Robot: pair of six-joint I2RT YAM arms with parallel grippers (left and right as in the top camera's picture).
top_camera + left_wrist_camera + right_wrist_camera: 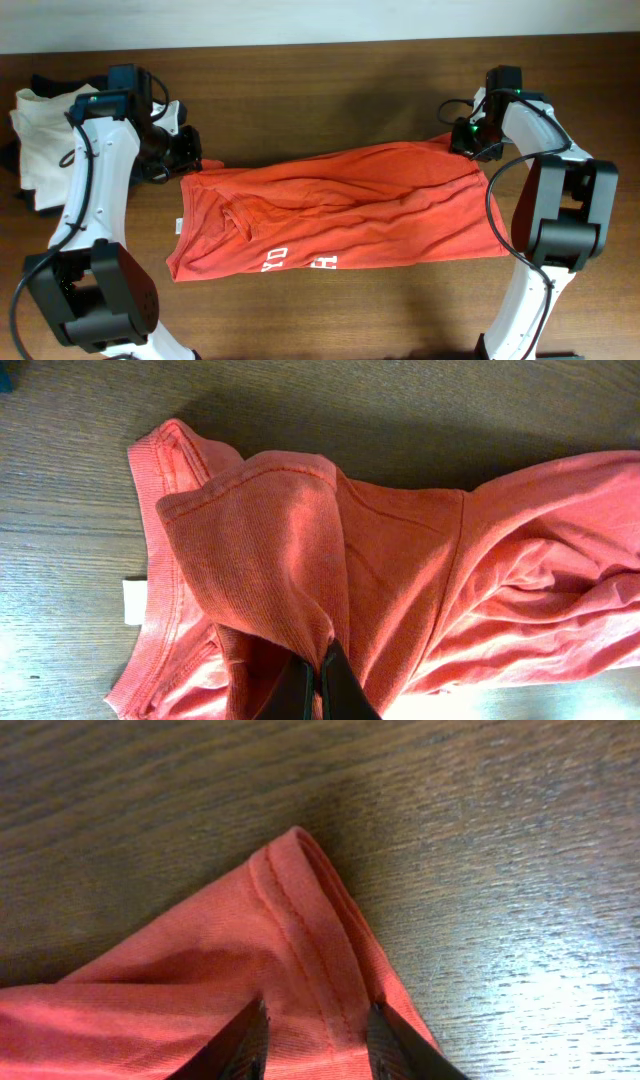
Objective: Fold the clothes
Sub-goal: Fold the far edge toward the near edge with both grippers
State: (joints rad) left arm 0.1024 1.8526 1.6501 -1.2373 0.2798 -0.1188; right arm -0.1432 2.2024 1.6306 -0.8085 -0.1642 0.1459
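Observation:
The shirt's fold comes back and down with my left gripper next, over the shirt's near edge beside the lettering. It is released there, since that part of the shirt lies flat and uncovered.
The orange-red T-shirt (350,210) lies stretched sideways across the middle of the table, with white lettering (300,262) at its near edge. My left gripper (188,160) is at the shirt's far left corner. In the left wrist view it (320,665) is shut on a raised fold of the ribbed fabric (270,550) next to the collar. My right gripper (466,140) is at the shirt's far right corner. In the right wrist view its fingers (318,1025) are apart, straddling the hemmed corner (300,910), which lies flat on the wood.
A plain white garment (40,140) lies at the far left edge, with a dark garment (45,82) behind it. A small white tag (134,601) shows beside the collar. Both arm bases stand at the table's near corners.

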